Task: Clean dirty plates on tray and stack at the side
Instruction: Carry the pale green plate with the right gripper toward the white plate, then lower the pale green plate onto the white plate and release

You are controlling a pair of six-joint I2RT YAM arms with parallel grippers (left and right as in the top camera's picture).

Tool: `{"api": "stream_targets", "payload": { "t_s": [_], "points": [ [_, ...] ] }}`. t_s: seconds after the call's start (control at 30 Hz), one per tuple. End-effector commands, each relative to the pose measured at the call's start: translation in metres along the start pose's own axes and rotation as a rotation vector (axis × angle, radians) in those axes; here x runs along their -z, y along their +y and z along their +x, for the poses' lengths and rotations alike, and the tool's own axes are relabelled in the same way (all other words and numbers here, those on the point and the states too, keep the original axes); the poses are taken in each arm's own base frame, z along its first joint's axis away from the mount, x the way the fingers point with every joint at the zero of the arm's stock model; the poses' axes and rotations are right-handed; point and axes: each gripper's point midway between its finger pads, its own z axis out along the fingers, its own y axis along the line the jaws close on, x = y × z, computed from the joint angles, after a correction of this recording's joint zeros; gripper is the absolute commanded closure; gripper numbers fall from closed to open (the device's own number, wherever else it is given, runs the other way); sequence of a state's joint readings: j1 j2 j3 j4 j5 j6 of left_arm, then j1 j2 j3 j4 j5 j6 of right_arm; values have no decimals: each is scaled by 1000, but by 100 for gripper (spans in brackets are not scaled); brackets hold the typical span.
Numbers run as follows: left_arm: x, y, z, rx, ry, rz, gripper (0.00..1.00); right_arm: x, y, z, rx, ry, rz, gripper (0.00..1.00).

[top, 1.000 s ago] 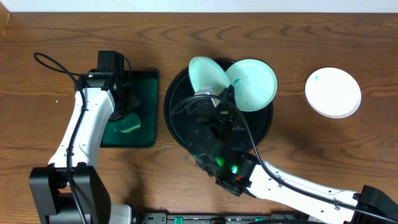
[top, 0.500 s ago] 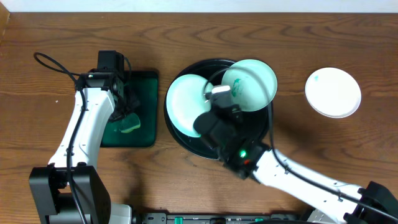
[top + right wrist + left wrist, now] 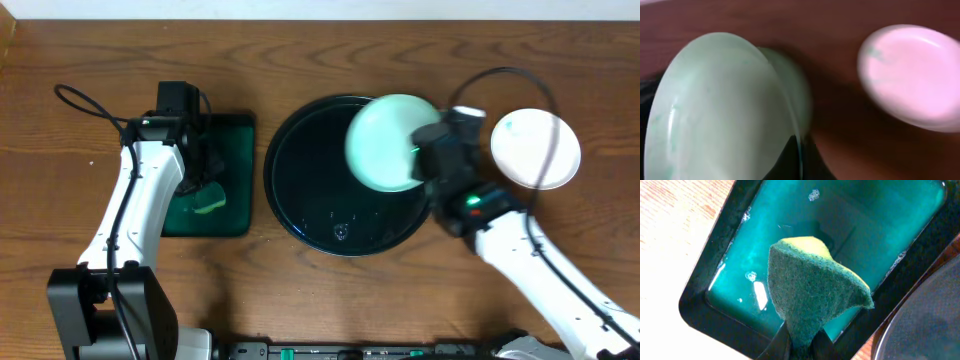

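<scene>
I need to move my right gripper to the right in the overhead view next and lower the mint plate onto the third plate (image 3: pixel 533 148) (image 3: pixel 915 77), which lies off the tray.
The black tray (image 3: pixel 310 190) lies mid-table. My right gripper (image 3: pixel 428 152) is shut on the rim of a pale-mint plate (image 3: pixel 382 142) and holds it tilted over the tray's upper right. In the right wrist view the jaws (image 3: pixel 801 161) pinch that plate's (image 3: pixel 715 110) edge, and a second plate (image 3: pixel 796 87) shows just behind it. A third plate (image 3: pixel 535 148), white with a small teal smear, lies on the table to the right of the tray; it also shows in the right wrist view (image 3: pixel 912 75). My left gripper (image 3: pixel 200 185) is shut on a green sponge (image 3: pixel 812 290).
A rectangular dark green tray (image 3: pixel 232 135) with wet teal liquid stands left of the black tray; my left gripper holds the sponge over it (image 3: pixel 880 235). The left arm's black cable (image 3: pixel 90 105) loops above the table at the far left. The right arm's cable arcs above the third plate.
My right arm has swung from the tray's middle to its right, carrying the plate over the second plate. The left arm and sponge have not moved.
</scene>
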State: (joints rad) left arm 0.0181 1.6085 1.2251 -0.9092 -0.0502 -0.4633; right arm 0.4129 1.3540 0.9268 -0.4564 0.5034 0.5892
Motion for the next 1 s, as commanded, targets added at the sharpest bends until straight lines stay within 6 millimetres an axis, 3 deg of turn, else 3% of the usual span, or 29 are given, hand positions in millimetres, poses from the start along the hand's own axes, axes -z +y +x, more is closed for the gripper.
{"api": "stream_targets", "payload": {
  "t_s": [0.0,0.07,0.23,0.5,0.77,0.97],
  "points": [
    [0,1,-1,-15,0,-2,93,-8,-51,-11,-110,19,120,99],
    [0,1,-1,-15,0,-2,93,-12,-84,-8,-171,57,206,99],
    [0,1,-1,-15,-1,-2,93,-18,-142,-8,-279,93,331,99],
    [0,1,-1,-15,0,-2,93,-21,-213,4,-523,130,491,99],
    [0,1,-1,-15,1,-3,93,-38,-258,36,-680,230,611,99],
    [0,1,-1,-15,1,-3,93,-66,-259,49,-703,277,584,99]
  ]
}}
